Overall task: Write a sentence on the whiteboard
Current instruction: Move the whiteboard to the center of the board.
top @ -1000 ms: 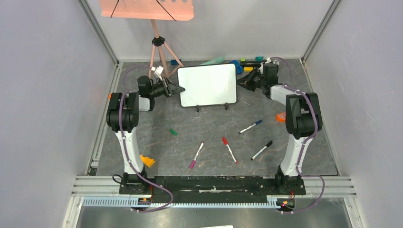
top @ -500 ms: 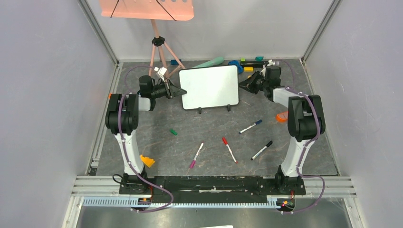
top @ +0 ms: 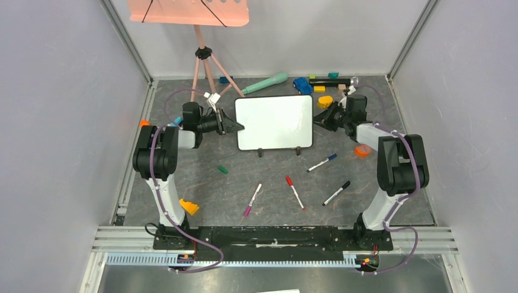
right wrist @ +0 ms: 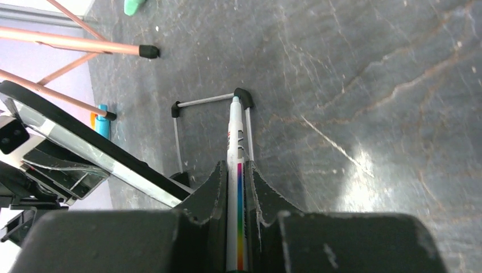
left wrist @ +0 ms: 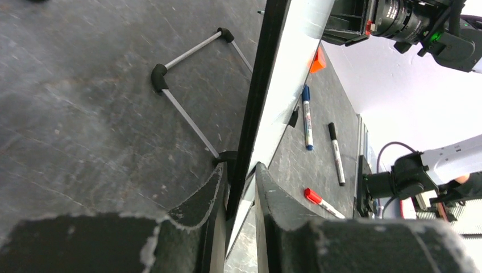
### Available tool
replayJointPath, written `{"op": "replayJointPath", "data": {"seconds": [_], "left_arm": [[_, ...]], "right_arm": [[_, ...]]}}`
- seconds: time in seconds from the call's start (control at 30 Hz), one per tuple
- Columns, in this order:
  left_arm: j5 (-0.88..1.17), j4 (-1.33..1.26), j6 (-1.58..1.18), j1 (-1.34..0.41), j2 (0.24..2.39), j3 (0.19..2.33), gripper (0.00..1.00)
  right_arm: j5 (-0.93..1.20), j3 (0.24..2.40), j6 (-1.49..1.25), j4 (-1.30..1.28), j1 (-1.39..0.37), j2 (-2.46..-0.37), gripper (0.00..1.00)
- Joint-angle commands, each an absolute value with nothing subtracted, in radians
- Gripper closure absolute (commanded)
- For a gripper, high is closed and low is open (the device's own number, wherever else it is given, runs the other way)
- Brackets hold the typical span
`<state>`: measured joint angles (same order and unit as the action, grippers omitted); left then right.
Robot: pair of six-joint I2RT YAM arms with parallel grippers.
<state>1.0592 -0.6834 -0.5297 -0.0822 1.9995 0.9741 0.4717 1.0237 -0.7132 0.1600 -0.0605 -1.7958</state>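
The whiteboard stands far out on the tabletop. My left gripper needs to pull back toward my base and bring it closer to the loose markers before opening.
The whiteboard (top: 275, 122) stands on its two black feet at the back middle of the table. Its face is plain white, and no sentence is in view. My left gripper (top: 239, 127) is shut on the board's left edge; in the left wrist view the dark rim (left wrist: 258, 108) runs between the two fingers (left wrist: 241, 182). My right gripper (top: 325, 117) is just off the board's right edge, shut on a white marker (right wrist: 234, 136) with a rainbow stripe. The marker's tip points at the board's wire foot (right wrist: 243, 98).
Loose markers lie in front of the board: blue-capped (top: 322, 162), red (top: 295, 192), black (top: 336, 193), magenta (top: 252, 199), plus a green cap (top: 223, 170). The pink tray's tripod (top: 204, 67) stands behind the left gripper. Small toys (top: 302, 84) line the back edge.
The whiteboard has slid right and towards the near side, turning squarer to the camera. Both grippers moved with it, and the left jaws have closed a little more on its edge.
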Motion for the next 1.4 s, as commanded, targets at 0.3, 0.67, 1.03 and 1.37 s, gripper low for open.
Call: {"op": "replayJointPath", "data": {"seconds": [0.3, 0.67, 1.03, 1.37], "left_arm": [[1.002, -0.67, -0.472, -0.201, 1.786, 0.759, 0.98], [0.97, -0.652, -0.465, -0.272, 1.64, 0.61, 0.97], [0.959, -0.567, -0.393, -0.285, 1.585, 0.598, 0.53], [0.931, -0.586, -0.409, -0.233, 1.538, 0.605, 0.0]], "right_arm": [[0.581, 0.788, -0.683, 0.173, -0.098, -1.539, 1.0], [0.56, 0.649, -0.673, 0.152, -0.097, -1.388, 1.0], [0.524, 0.601, -0.682, 0.137, -0.069, -1.323, 1.0], [0.467, 0.71, -0.586, -0.03, 0.026, -1.316, 1.0]]}}
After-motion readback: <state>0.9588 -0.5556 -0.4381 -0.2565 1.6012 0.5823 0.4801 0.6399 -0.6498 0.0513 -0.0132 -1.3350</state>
